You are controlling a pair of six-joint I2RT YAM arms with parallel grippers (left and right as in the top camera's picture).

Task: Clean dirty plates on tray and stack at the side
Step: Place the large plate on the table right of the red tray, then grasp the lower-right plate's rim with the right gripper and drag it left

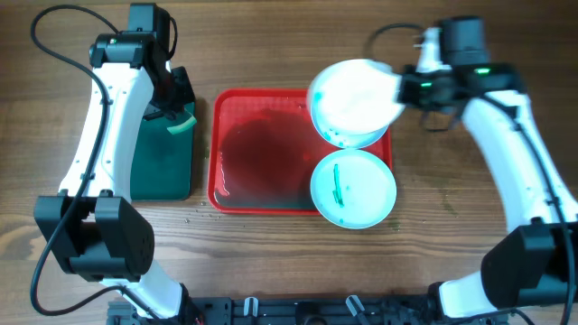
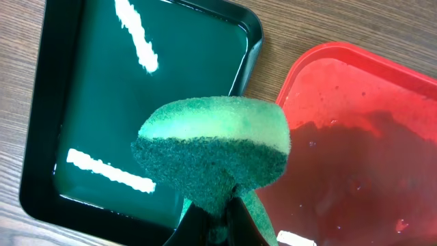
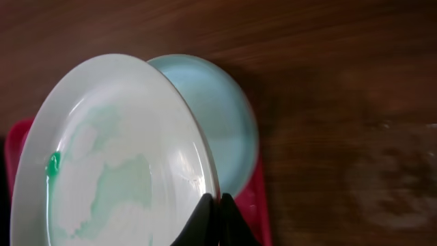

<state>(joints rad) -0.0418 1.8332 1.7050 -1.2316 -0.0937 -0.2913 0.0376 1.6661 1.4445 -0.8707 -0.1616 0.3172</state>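
The white plate will go to the right in the overhead view next, and my right gripper will then carry it down onto the table (image 1: 443, 153) (image 3: 355, 167) beside the red tray.
My right gripper (image 1: 403, 88) is shut on the rim of the white plate (image 1: 355, 93) and holds it tilted above the back right of the red tray (image 1: 257, 153). In the right wrist view the jaws (image 3: 217, 205) pinch the white plate (image 3: 116, 157), which has pale green smears. A turquoise plate (image 3: 222, 116) lies under it; only its edge (image 1: 348, 141) shows from overhead. A second turquoise plate (image 1: 354, 190) with a teal smear sits at the tray's front right. My left gripper (image 2: 218, 222) is shut on a green sponge (image 2: 218, 143).
A dark green tray (image 1: 163, 162) holding liquid lies left of the red tray, under the left gripper (image 1: 181, 119); it also shows in the left wrist view (image 2: 102, 102). The red tray's floor (image 2: 362, 143) is wet. Bare wooden table lies right of the red tray.
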